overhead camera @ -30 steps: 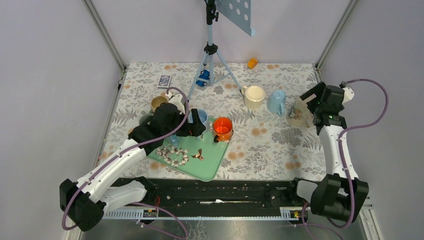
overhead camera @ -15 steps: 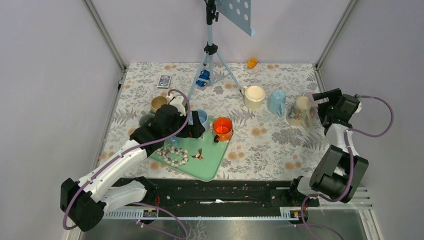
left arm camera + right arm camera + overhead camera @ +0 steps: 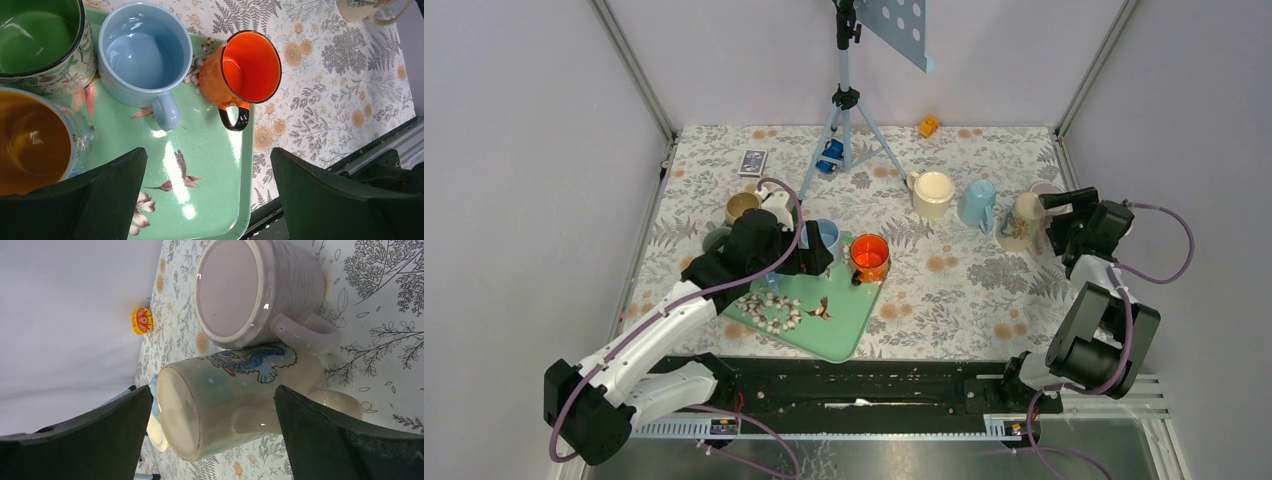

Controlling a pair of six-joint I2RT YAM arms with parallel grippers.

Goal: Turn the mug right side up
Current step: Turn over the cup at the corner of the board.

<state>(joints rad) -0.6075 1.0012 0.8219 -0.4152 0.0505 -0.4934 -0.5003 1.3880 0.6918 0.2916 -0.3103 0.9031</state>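
Observation:
The cream mug's handle lies to the left in the top view, clear of the lilac mug, so the robot's right gripper will next go that way, tilt downward and close.
A cream mug with a blue drawing stands upside down at the table's right side, its base up in the right wrist view. A lilac mug stands upside down right behind it, also base up. My right gripper is open and low, just right of the cream mug, and its jaws frame the mug without touching it. My left gripper is open and empty above the green tray.
On the tray stand a blue mug, an orange mug, a green-lined mug and a pale blue patterned mug, amber inside. A cream mug and a light blue mug stand left of the target. A tripod stands at the back.
My right arm has swung out to the right and come down, turning its open gripper toward the cream mug from the side. The left arm has barely moved.

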